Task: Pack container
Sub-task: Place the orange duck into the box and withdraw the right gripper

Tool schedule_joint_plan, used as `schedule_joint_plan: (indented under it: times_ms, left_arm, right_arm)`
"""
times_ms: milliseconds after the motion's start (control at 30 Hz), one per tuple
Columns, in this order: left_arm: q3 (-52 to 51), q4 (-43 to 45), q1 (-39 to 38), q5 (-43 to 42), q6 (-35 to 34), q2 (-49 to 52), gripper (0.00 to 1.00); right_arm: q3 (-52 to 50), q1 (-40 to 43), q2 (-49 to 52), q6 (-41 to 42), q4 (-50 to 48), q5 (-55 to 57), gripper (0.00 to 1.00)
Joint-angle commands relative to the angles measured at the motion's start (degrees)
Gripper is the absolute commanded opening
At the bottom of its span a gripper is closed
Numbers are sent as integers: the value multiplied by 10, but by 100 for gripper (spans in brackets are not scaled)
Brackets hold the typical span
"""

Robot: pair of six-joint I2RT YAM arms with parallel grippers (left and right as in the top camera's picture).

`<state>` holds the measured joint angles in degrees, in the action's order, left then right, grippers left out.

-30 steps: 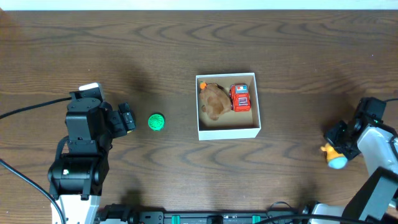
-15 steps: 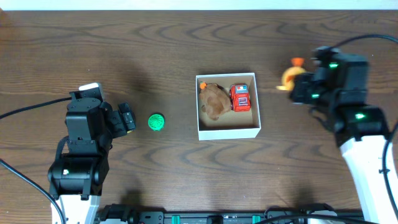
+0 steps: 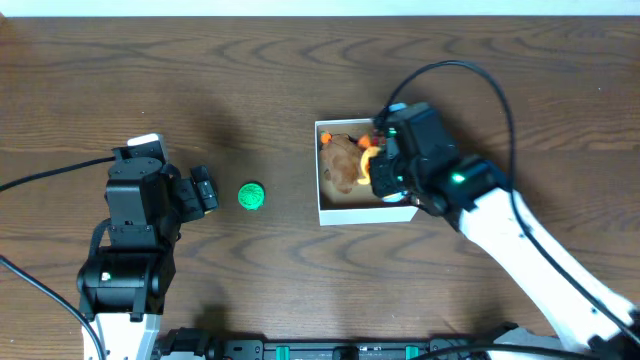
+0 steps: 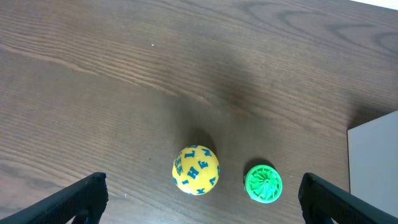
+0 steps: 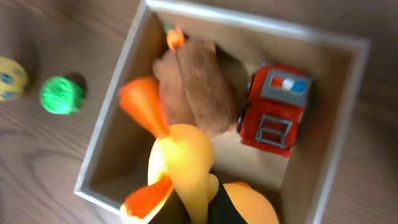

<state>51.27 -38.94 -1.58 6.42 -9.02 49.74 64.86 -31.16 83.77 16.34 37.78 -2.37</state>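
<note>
My right gripper holds the duck and next needs to lower it into the box's near part and open, because the plush toy point(image 3: 343, 160) and fire truck leave that part free.
The container point(image 3: 366, 212) is a small white box with a tan inside, at the table's middle. It holds a brown plush toy point(image 3: 343, 160) and a red fire truck point(image 5: 273, 109). My right gripper point(image 3: 378, 166) hangs over the box, shut on a yellow and orange rubber duck point(image 5: 185, 163). In the right wrist view the gripper point(image 5: 214, 204) holds the duck above the box's point(image 5: 249, 22) near left part. My left gripper point(image 3: 205, 190) is open and empty, left of a green ridged ball point(image 3: 251, 196). In the left wrist view a yellow lettered ball point(image 4: 196, 170) and the green ball point(image 4: 263, 183) lie ahead of the open fingers point(image 4: 87, 196).
The dark wooden table point(image 3: 500, 80) carries the box. The box's corner shows at the right edge of the left wrist view point(image 4: 373, 155). The right arm point(image 3: 520, 240) reaches in from the lower right.
The right arm swung from the table's right side round the back to above the box, carrying the duck. The left arm and the green ball have not moved.
</note>
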Motion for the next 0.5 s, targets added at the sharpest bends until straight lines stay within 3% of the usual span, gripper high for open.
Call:
schedule_joint_plan:
  times_ms: [0, 233, 300, 333, 400, 467]
  left_arm:
    - [11, -1, 3, 3, -3, 0, 98]
    - [11, -1, 3, 3, -3, 0, 98]
    - [11, -1, 3, 3, -3, 0, 98]
    - [11, -1, 3, 3, -3, 0, 98]
    - [11, -1, 3, 3, -3, 0, 98]
    - [11, 0, 3, 3, -3, 0, 98]
  right_arm:
    - [4, -8, 37, 10, -3, 17, 3]
    - [3, -8, 92, 7, 5, 17, 7]
    - [3, -8, 98, 7, 10, 17, 21]
    - [3, -8, 98, 7, 13, 17, 38]
    - [3, -8, 98, 7, 14, 17, 42]
    - [4, -7, 96, 7, 12, 17, 53]
